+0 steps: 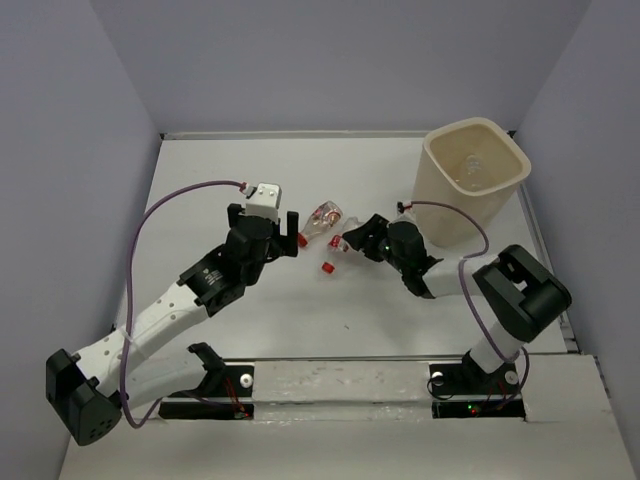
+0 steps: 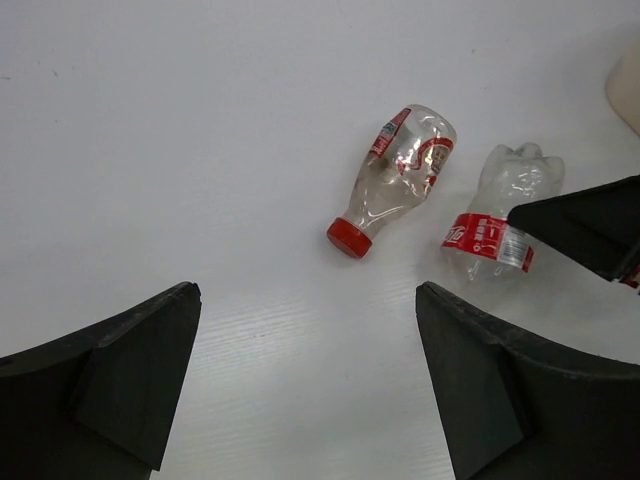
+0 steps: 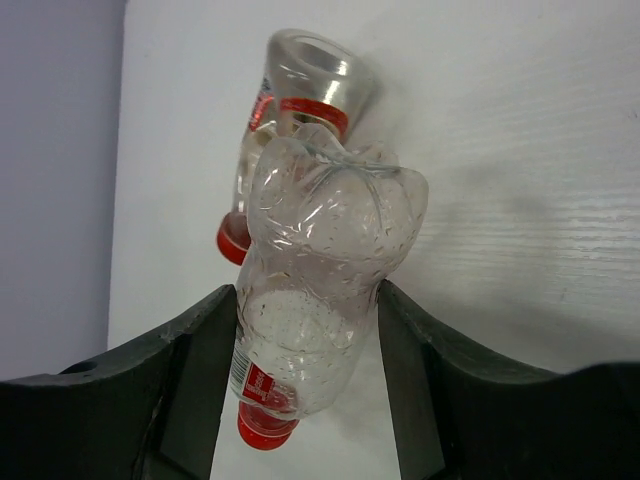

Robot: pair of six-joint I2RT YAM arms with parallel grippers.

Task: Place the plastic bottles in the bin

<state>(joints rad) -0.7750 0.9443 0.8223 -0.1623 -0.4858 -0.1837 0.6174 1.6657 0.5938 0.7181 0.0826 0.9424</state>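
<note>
Next I need to move my left gripper right in the top view, turn to the slant of the free bottle's narrow neck [image 1: 312,229] [image 2: 376,206] and descend, since it lies below.
Two small clear plastic bottles with red caps and red-white labels are at the table's middle. One bottle [image 1: 325,215] lies on its side, free, and also shows in the left wrist view [image 2: 400,172] and behind the other in the right wrist view [image 3: 300,90]. My right gripper [image 1: 346,243] [image 3: 310,300] is shut on the second, crumpled bottle [image 3: 320,260] [image 2: 500,205], cap toward me. My left gripper [image 1: 283,232] [image 2: 305,300] is open and empty, just left of the free bottle. The beige bin [image 1: 440,165] stands at the back right.
Something clear lies inside the bin. The bin's edge [image 2: 626,85] shows at the right of the left wrist view. Grey walls enclose the white table [image 1: 200,200] on three sides. Purple cables loop over both arms.
</note>
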